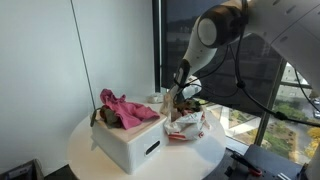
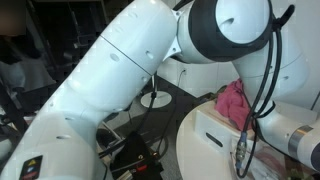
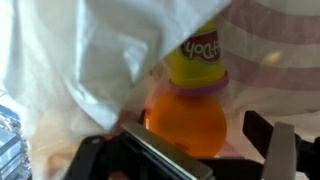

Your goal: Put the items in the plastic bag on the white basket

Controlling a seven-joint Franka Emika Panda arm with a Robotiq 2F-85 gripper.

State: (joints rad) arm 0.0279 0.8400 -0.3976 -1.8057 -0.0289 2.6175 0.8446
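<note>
My gripper stays low inside the bag (image 3: pixel 90 60) and closes its fingers around the orange round item (image 3: pixel 190 120) next, as that item already sits between the open fingers.
In the wrist view, a white plastic bag (image 3: pixel 90 60) lies open. Inside are an orange round item (image 3: pixel 185 122) and a yellow Play-Doh can (image 3: pixel 197 55) with a purple lid. My gripper (image 3: pixel 200 142) is open inside the bag. Its left finger is against the orange item and the right finger stands a little off it. In an exterior view, the gripper (image 1: pixel 178 101) reaches down into the bag (image 1: pixel 190 126), beside the white basket (image 1: pixel 128 146). A pink cloth (image 1: pixel 126 108) lies on top of the basket. The basket (image 2: pixel 208 133) and cloth (image 2: pixel 232 101) also show in an exterior view.
The basket and bag sit on a small round white table (image 1: pixel 90 160) by a dark window. Small items stand behind the bag (image 1: pixel 160 100). The robot's arm (image 2: pixel 150 70) fills most of an exterior view. The table edge is close to the bag.
</note>
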